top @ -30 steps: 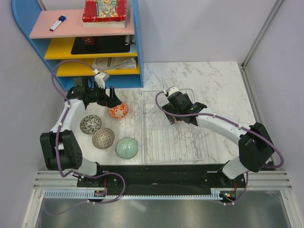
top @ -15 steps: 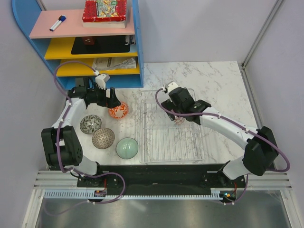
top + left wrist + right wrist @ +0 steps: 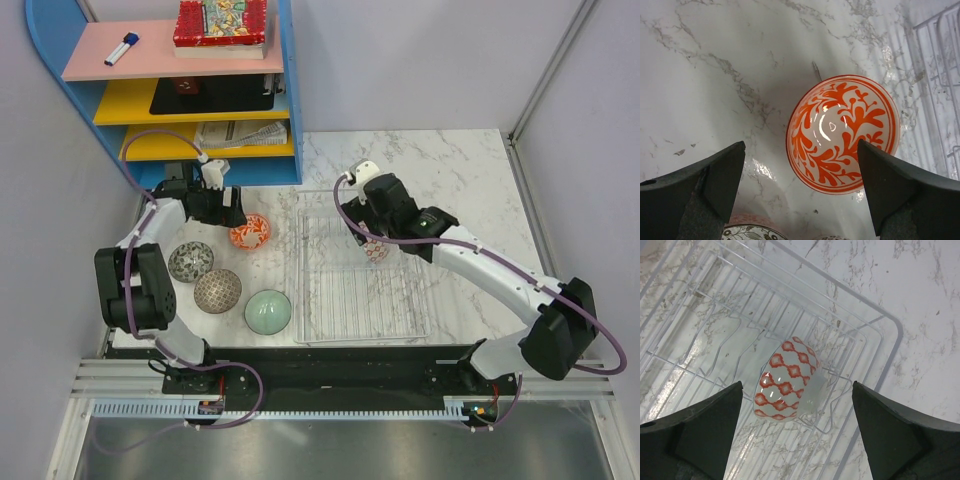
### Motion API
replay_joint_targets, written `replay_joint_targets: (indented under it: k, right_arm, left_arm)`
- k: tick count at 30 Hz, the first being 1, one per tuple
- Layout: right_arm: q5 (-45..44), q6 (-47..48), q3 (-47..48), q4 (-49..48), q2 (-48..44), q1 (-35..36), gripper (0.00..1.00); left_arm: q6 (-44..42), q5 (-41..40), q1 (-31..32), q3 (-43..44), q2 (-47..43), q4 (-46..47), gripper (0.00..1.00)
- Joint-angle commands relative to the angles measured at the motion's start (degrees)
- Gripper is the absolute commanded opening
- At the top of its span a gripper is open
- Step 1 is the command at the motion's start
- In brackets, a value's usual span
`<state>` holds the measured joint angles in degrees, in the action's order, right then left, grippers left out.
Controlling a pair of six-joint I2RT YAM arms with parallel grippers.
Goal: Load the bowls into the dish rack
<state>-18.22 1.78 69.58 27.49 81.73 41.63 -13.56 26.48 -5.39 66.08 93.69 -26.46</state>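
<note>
I should first move my left gripper down to get to the orange-red floral bowl's rim on the side away from the rack (image 3: pixel 789 146).
The orange-red floral bowl (image 3: pixel 250 233) lies on the marble left of the clear dish rack (image 3: pixel 312 322). My left gripper (image 3: pixel 236 210) hangs just above and behind it, open and empty; in the left wrist view the bowl (image 3: pixel 842 132) shows between the spread jaws of the gripper (image 3: pixel 801 146). The red-and-white patterned bowl (image 3: pixel 375 250) rests on its side in the rack's far part. My right gripper (image 3: pixel 372 230) is open above it, apart from the bowl (image 3: pixel 787 385). The grey speckled (image 3: pixel 190 261), brown lattice (image 3: pixel 217 291) and pale green (image 3: pixel 268 311) bowls sit at the front left.
A blue shelf unit (image 3: pixel 288 120) with pink and yellow boards, books and a marker stands at the back left, close behind my left gripper. Grey walls close both sides. The rack's rim (image 3: pixel 940 30) lies right of the orange bowl.
My right gripper has pulled straight up, leaving the red-and-white bowl below it in the rack. My left gripper has shifted slightly left, staying over the orange bowl.
</note>
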Motion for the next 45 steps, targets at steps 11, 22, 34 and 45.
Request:
replay_joint_targets:
  k: [11,22,34,45]
  right_arm:
    - [-2.3,3.1,-0.9,-4.5,-5.2,-0.1,0.97]
    - [-6.0,3.5,-4.2,-6.3,-6.2,-0.4,0.97]
    - [-2.1,1.8,-2.3,-6.4,-6.2,-0.8,0.97]
    - [23.1,-4.3,2.5,-6.1,-8.0,-11.6,0.97]
  left_arm:
    - [-0.7,-5.0,-0.1,4.2,5.5,-1.0,0.84]
    - [-2.0,-3.7,0.8,5.6,9.0,-3.3,0.64]
    - [-2.3,-3.9,3.1,6.3,12.3,-4.1,0.22]
    - [-5.1,1.2,3.5,8.5,8.1,-4.6,0.02]
